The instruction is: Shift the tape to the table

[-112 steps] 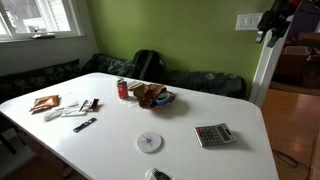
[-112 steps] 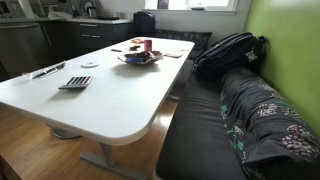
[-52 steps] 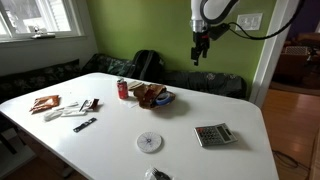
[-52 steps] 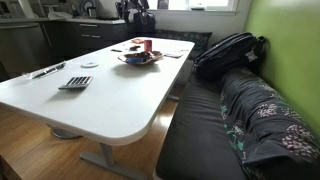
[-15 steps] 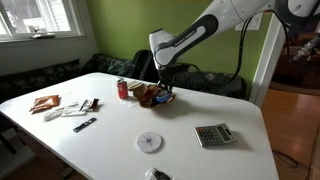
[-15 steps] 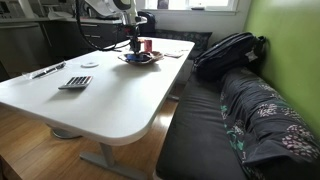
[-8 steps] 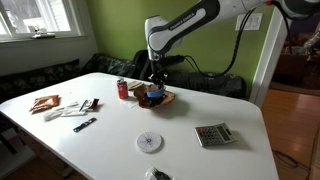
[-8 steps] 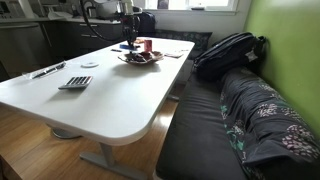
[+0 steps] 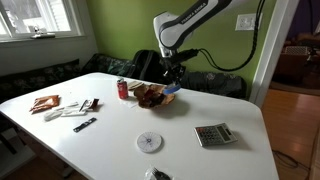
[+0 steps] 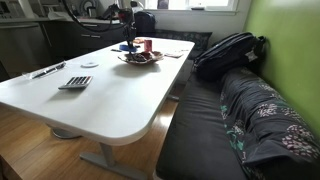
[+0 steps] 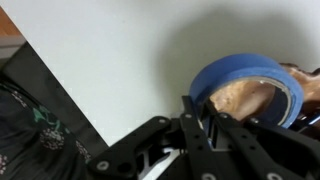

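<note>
My gripper moves away from the dish and down to the bare white table beside it next, since the blue tape [image 9: 170, 90] [image 11: 240, 72] still hangs at the dish's edge.
My gripper [image 11: 200, 108] is shut on the rim of the blue tape [image 11: 240, 72], a ring that hangs just above the white table [image 11: 110, 50]. In an exterior view the gripper [image 9: 172, 78] holds the tape [image 9: 170, 90] at the right edge of a dish of brown items [image 9: 150, 97], near the table's [image 9: 110, 140] far side. From the opposite side, the gripper [image 10: 127, 39] and tape [image 10: 127, 46] are small and far off, beside the dish [image 10: 140, 57].
A red soda can [image 9: 123, 89] stands left of the dish. A flat white disc [image 9: 149, 142], a calculator [image 9: 212, 135] and scattered packets [image 9: 62, 106] lie on the table. A dark bench with a backpack [image 10: 228, 52] runs along the far edge.
The gripper has come down to the dish, closed on the tape and lifted it off the dish.
</note>
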Tool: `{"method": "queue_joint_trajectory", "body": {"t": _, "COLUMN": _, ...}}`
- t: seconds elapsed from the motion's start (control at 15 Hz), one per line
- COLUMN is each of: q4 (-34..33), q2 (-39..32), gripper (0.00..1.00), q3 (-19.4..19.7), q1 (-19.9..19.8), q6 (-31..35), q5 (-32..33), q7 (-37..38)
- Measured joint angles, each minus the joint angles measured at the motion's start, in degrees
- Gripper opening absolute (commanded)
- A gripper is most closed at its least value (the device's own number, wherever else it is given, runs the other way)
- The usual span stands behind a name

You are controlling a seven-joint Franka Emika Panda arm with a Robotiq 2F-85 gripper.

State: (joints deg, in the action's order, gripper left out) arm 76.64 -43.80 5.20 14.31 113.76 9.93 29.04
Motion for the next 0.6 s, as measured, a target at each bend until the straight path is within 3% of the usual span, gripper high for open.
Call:
{"method": "queue_joint_trajectory", "body": {"t": 0.27, "q4": 10.53, "q2": 5.87, "gripper": 0.03, "q3": 1.86, "q1": 0.14, "q6": 0.67, "q5": 0.11, "q7": 12.15}}
{"method": "queue_joint_trajectory", "body": {"t": 0.33, "q4": 13.33, "q2": 7.43, "gripper": 0.13, "q3": 2.09, "q1": 0.18, "q6": 0.72, "q5": 0.13, "q7": 15.40}}
{"method": "queue_joint_trajectory", "body": {"t": 0.47, "q4": 14.39, "q2": 8.19, "gripper": 0.13, "q3": 1.85, "q1": -0.05, "q6": 0.76, "q5": 0.25, "q7": 15.91}}
{"method": "queue_joint_trajectory", "body": {"t": 0.53, "q4": 14.00, "q2": 8.08, "gripper": 0.03, "q3": 1.80, "q1": -0.05, "q6": 0.76, "q5": 0.25, "q7": 15.90}}
{"method": "queue_joint_trajectory", "body": {"t": 0.6, "q4": 13.69, "q2": 7.93, "gripper": 0.03, "q3": 1.77, "q1": -0.04, "q6": 0.76, "q5": 0.25, "q7": 15.90}}
